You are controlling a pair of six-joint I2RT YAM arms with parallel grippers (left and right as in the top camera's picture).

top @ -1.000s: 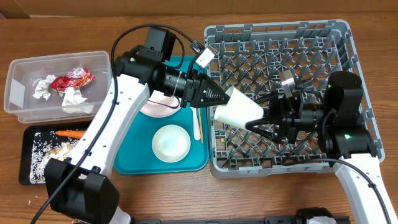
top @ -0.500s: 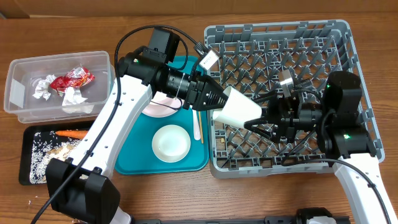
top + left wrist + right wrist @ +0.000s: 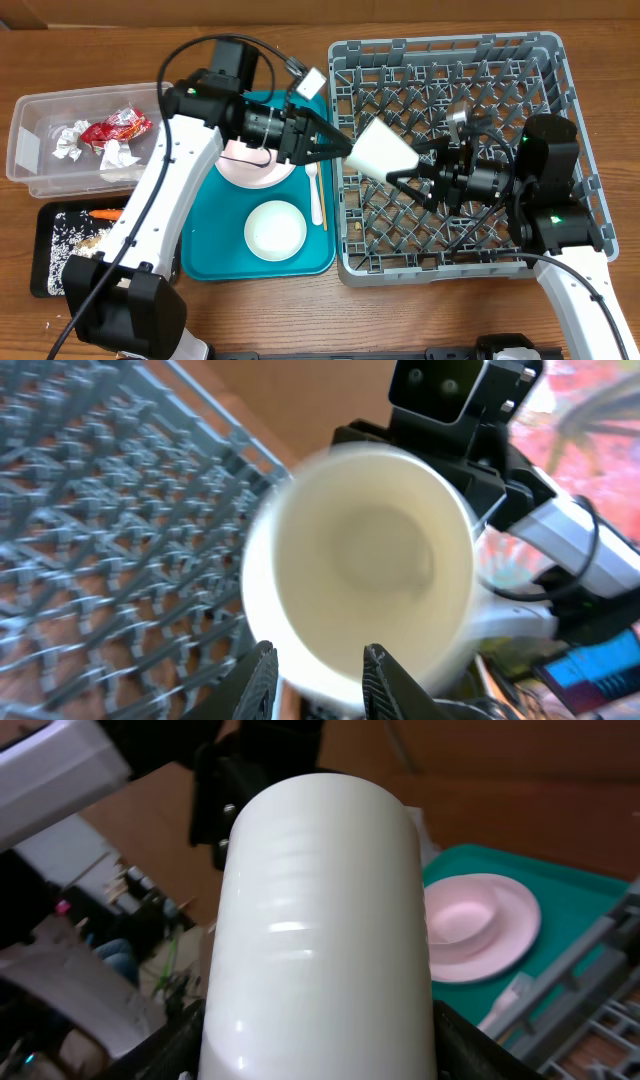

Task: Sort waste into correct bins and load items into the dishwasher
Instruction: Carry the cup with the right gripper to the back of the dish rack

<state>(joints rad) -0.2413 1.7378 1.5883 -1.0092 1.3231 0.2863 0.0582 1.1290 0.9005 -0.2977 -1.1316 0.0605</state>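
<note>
The right gripper tilts its fingers down next and lowers the opening of the cup (image 3: pixel 385 153) over the rack's wires below to release it, since the cup lies sideways.
The small white cup (image 3: pixel 385 153) hangs on its side over the left edge of the grey dishwasher rack (image 3: pixel 560 60). My right gripper (image 3: pixel 405 168) is shut on the cup's base end. In the right wrist view the cup (image 3: pixel 320 920) fills the frame between my dark fingers (image 3: pixel 165 1050). My left gripper (image 3: pixel 338 150) stands open just left of the cup's mouth, apart from it. The left wrist view looks into the cup's mouth (image 3: pixel 370 550), and that gripper (image 3: pixel 318 652) has nothing between its tips.
A teal tray (image 3: pixel 210 262) holds a pink plate (image 3: pixel 245 168), a white bowl (image 3: pixel 275 228), a fork (image 3: pixel 314 195) and a chopstick (image 3: pixel 323 205). The clear tub (image 3: pixel 35 135) holds napkins and a red wrapper (image 3: pixel 115 128). The black tray (image 3: pixel 45 285) holds a carrot (image 3: pixel 110 214) and rice.
My left gripper has opened, let go of the cup's rim and drawn back to the left. The cup stays in my right gripper and has risen slightly.
</note>
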